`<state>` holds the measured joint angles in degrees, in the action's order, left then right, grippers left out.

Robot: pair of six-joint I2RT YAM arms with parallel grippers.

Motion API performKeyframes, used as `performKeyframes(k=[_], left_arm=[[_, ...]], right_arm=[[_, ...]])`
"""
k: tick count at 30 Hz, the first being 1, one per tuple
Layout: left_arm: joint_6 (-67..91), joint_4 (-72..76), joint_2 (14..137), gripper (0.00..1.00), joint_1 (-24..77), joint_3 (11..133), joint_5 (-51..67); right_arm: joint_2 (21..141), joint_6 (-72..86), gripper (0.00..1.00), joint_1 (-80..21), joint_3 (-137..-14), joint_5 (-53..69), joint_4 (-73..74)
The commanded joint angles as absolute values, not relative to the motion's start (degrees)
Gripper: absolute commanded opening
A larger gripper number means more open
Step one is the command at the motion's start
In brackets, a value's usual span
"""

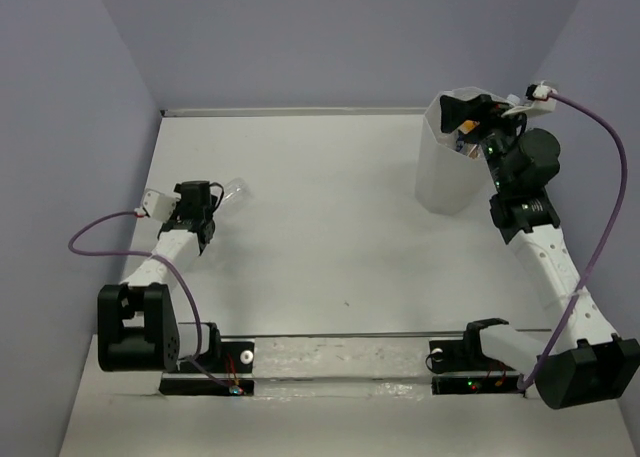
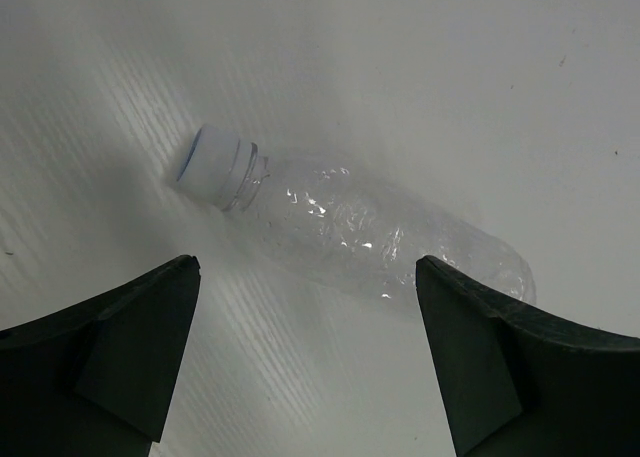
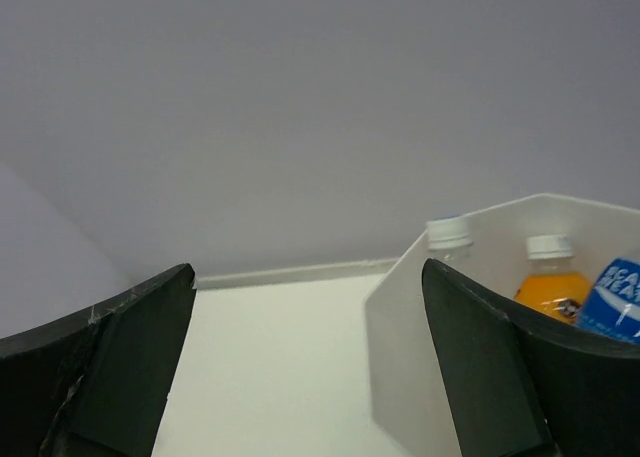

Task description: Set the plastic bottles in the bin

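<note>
I need to lower my left gripper next and move it gently outward onto the clear bottle's body (image 1: 234, 194) (image 2: 355, 217) below it, because the open fingers have enough room to go around the width of the bottle's body.
A clear plastic bottle (image 2: 380, 232) with a white cap (image 2: 215, 162) lies on its side on the table. My left gripper (image 2: 308, 265) is open and empty just short of it, jaws wide to either side. In the top view this bottle (image 1: 233, 191) lies just beyond the left gripper (image 1: 207, 205). The white bin (image 1: 450, 167) stands at the far right. My right gripper (image 1: 452, 111) is open and empty above its rim. In the right wrist view the bin (image 3: 440, 357) holds a clear white-capped bottle (image 3: 448, 233), an orange bottle (image 3: 548, 285) and a blue-labelled bottle (image 3: 615, 299).
Purple walls close the table at the back and both sides. A pale strip (image 1: 300, 110) runs along the back edge. Purple cables (image 1: 600, 207) loop from each wrist. The arm bases (image 1: 340, 362) sit along the near edge.
</note>
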<state>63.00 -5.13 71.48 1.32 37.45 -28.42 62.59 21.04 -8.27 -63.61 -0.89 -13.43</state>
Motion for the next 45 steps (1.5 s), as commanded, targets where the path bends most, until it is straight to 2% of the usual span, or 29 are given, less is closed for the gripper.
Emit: performKeyframes(k=[1,8,16,19,23,24,26,28,30,35,42,45], left_arm=[[65.39,-2.90,76.10,0.99,0.62,42.01,-33.05],[68.29,-4.31,86.20,0.99,0.44,47.01,-30.59],[68.73,-3.25,93.51,0.99,-1.22,52.29,-32.70],[67.50,-3.34,97.11,0.94,-2.02,54.58,-32.17],[65.13,-2.29,101.06,0.81,-3.42,56.33,-30.06],[64.26,-2.11,101.60,0.72,-3.78,56.51,-29.97],[63.46,-1.93,101.87,0.62,-3.87,56.78,-30.06],[62.76,-0.97,100.99,0.52,-3.87,56.34,-29.97],[60.74,-0.09,99.49,0.48,-3.78,55.46,-27.17],[56.00,7.63,91.16,0.47,-0.62,51.34,-22.24],[44.14,21.17,78.16,0.48,15.26,42.55,-13.29],[42.37,30.83,72.17,0.48,17.84,35.70,-5.56]], right_arm=[[62.14,22.33,1.00,-8.61,-60.73,16.07,-10.64],[61.96,18.64,1.00,-11.76,-59.33,25.13,-10.20],[66.97,15.65,1.00,-16.43,-62.14,28.83,-8.44],[67.76,15.21,1.00,-17.23,-62.93,29.00,-7.74],[68.29,14.33,1.00,-18.90,-63.46,29.00,-6.59],[68.29,14.15,1.00,-19.51,-63.63,28.92,-6.42],[68.64,13.71,1.00,-20.21,-64.24,29.00,-5.81],[69.08,13.62,1.00,-21.09,-64.51,28.65,-5.71],[69.69,13.62,1.00,-22.06,-65.04,28.65,-5.71],[72.59,14.76,1.00,-25.66,-65.92,25.14,-5.63],[75.23,22.23,1.00,-27.07,-64.26,23.73,-8.70],[75.76,25.31,1.00,-27.07,-63.02,23.55,-9.40]])
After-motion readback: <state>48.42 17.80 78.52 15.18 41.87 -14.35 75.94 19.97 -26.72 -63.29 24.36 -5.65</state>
